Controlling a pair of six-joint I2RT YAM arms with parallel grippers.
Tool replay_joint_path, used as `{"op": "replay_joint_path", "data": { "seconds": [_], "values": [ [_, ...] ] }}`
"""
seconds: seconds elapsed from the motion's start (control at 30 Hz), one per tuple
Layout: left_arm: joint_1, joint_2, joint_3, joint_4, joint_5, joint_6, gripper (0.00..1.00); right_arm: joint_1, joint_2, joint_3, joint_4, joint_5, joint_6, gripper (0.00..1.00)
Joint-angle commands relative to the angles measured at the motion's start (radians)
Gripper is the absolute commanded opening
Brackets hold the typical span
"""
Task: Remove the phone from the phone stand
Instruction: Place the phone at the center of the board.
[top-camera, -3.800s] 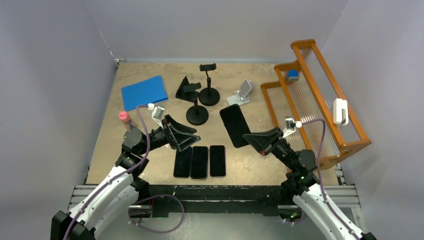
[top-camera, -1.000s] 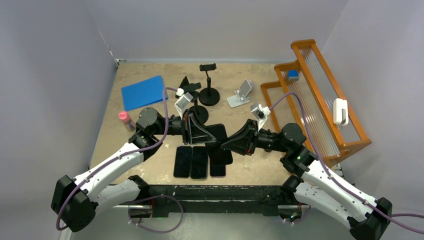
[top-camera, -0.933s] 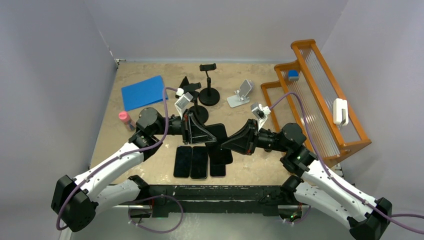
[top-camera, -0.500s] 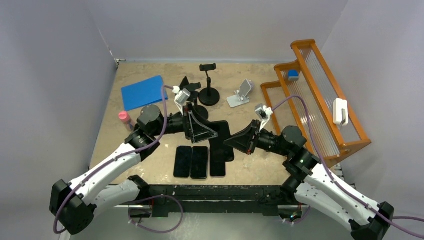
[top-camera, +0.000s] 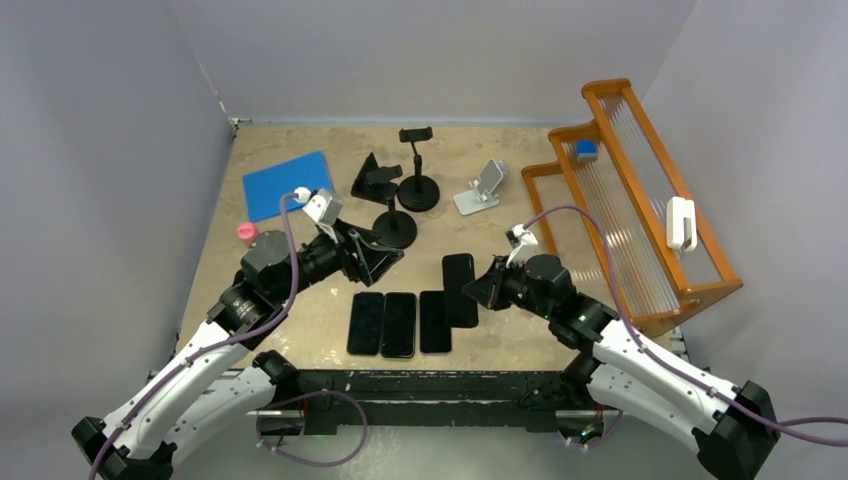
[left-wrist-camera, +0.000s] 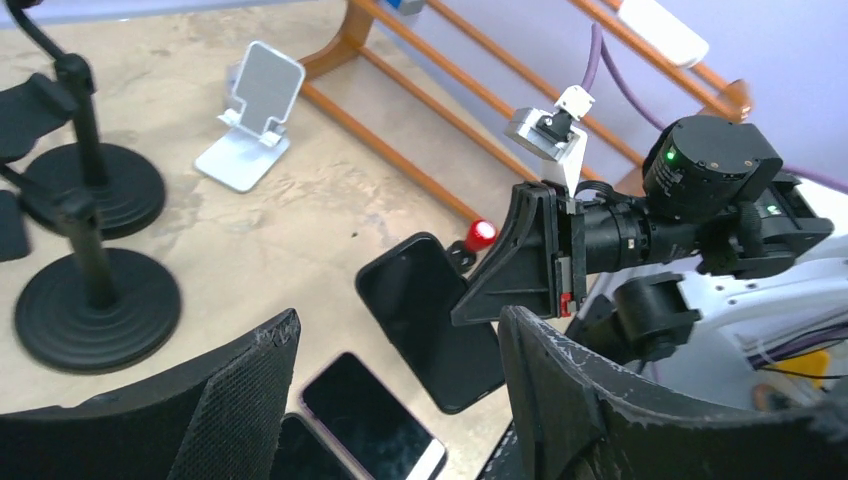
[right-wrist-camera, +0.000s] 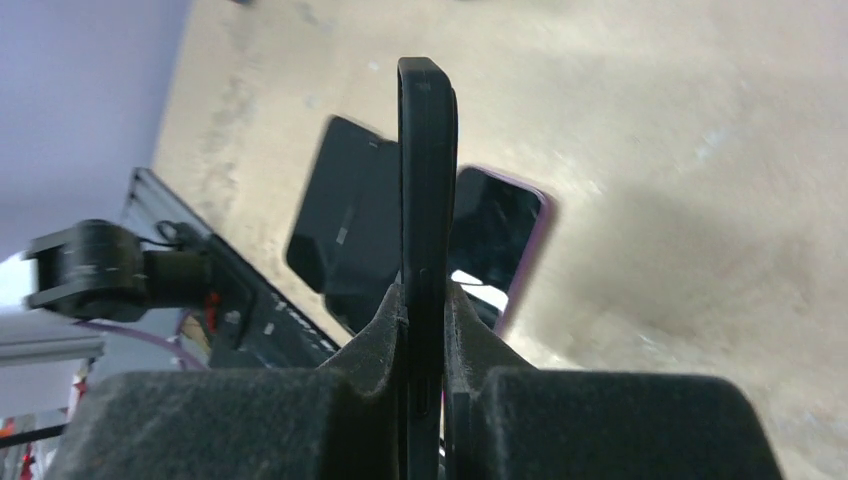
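The bare tabletop (top-camera: 470, 338) (right-wrist-camera: 580, 262) beside the purple-edged phone is empty. My right gripper needs to move down and back, bring the held phone onto that spot and release it.
My right gripper (top-camera: 480, 290) is shut on the long edge of a black phone (top-camera: 460, 290), which hangs low just right of a row of three phones (top-camera: 399, 323) lying flat. In the right wrist view the phone (right-wrist-camera: 427, 180) shows edge-on, pinched between the pads of my right gripper (right-wrist-camera: 427, 330). My left gripper (top-camera: 385, 268) is open and empty, left of the held phone and apart from it. From the left wrist, the left gripper (left-wrist-camera: 395, 390) frames that phone (left-wrist-camera: 430, 320). A silver folding phone stand (top-camera: 482, 186) and black stands (top-camera: 394, 230) hold nothing.
An orange rack (top-camera: 640, 200) runs along the right side, with a white object (top-camera: 681, 222) on its rail. A blue sheet (top-camera: 288, 184) and a pink bottle (top-camera: 246, 233) sit at the left. A tall black clamp stand (top-camera: 417, 190) and a wedge stand (top-camera: 375, 180) are at the back.
My left gripper opened, let go of the phone and drew back to the left. My right gripper closed on the phone and carried it down and right, beside the row.
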Motion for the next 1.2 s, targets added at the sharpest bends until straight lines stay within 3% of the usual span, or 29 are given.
{"op": "replay_joint_path", "data": {
  "seconds": [0.0, 0.37, 1.17],
  "values": [
    [-0.004, -0.01, -0.011, -0.046, -0.059, 0.082, 0.7, -0.016, 0.01, -0.004, 0.036, 0.067, 0.051, 0.0],
    [-0.004, 0.009, -0.031, -0.068, 0.032, 0.072, 0.7, -0.194, 0.132, -0.03, 0.022, -0.127, 0.061, 0.0],
    [-0.003, -0.008, -0.025, -0.094, 0.041, 0.091, 0.69, -0.205, 0.302, -0.037, 0.013, -0.226, 0.031, 0.0]
  ]
}}
